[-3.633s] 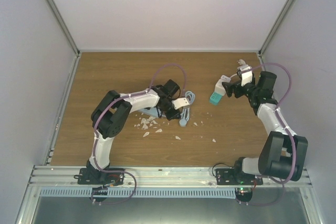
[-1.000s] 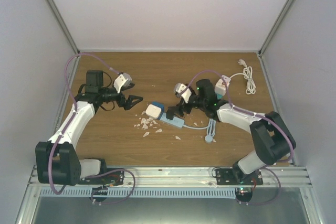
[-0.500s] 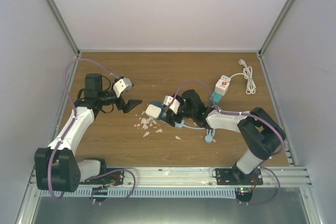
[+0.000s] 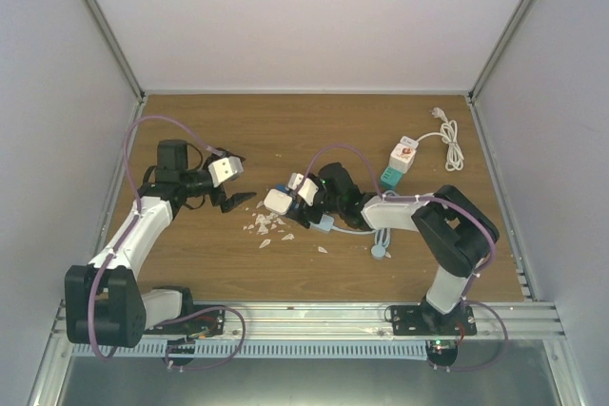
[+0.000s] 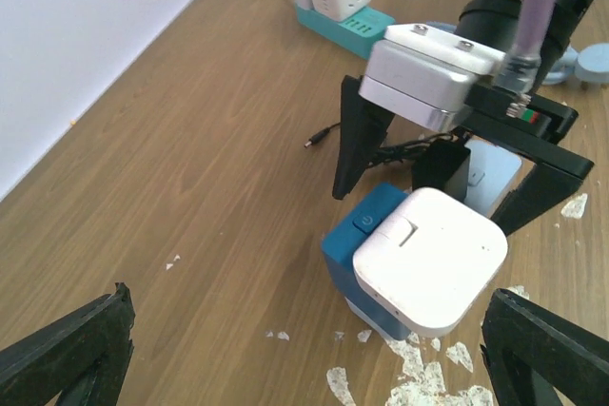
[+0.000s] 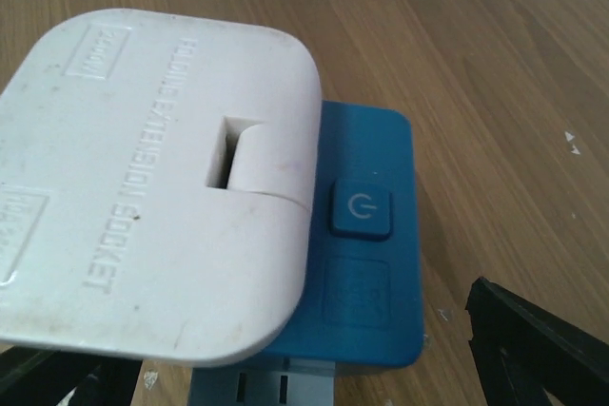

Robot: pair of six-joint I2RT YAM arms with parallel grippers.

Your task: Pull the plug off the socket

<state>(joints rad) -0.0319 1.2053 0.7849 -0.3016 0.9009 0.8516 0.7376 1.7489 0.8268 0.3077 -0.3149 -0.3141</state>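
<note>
My left gripper will move back and to the right in the top view next and close around the white square plug (image 4: 277,201) (image 5: 430,259), because my right gripper has its fingers on both sides of the blue socket.
A white square plug (image 4: 277,201) sits pushed into the left end of a blue socket strip (image 4: 319,221) at mid table. The left wrist view has the plug (image 5: 430,259) on the blue socket block (image 5: 364,232). My right gripper (image 4: 297,203) is open and low over that end, one finger (image 5: 355,145) on each side of the strip. In its own view the plug (image 6: 152,187) and socket (image 6: 371,244) fill the frame, and a finger (image 6: 533,349) stands apart from the block. My left gripper (image 4: 238,200) hangs open just left of the plug, touching nothing.
A teal strip carrying a white cube adapter (image 4: 402,159) lies at the back right beside a coiled white cord (image 4: 448,138). White flakes (image 4: 266,226) litter the wood in front of the plug. A pale blue cable with a round end (image 4: 379,252) trails right of the strip.
My right arm has swung left along the strip and come down astride the plug end. The left gripper has moved up and left.
</note>
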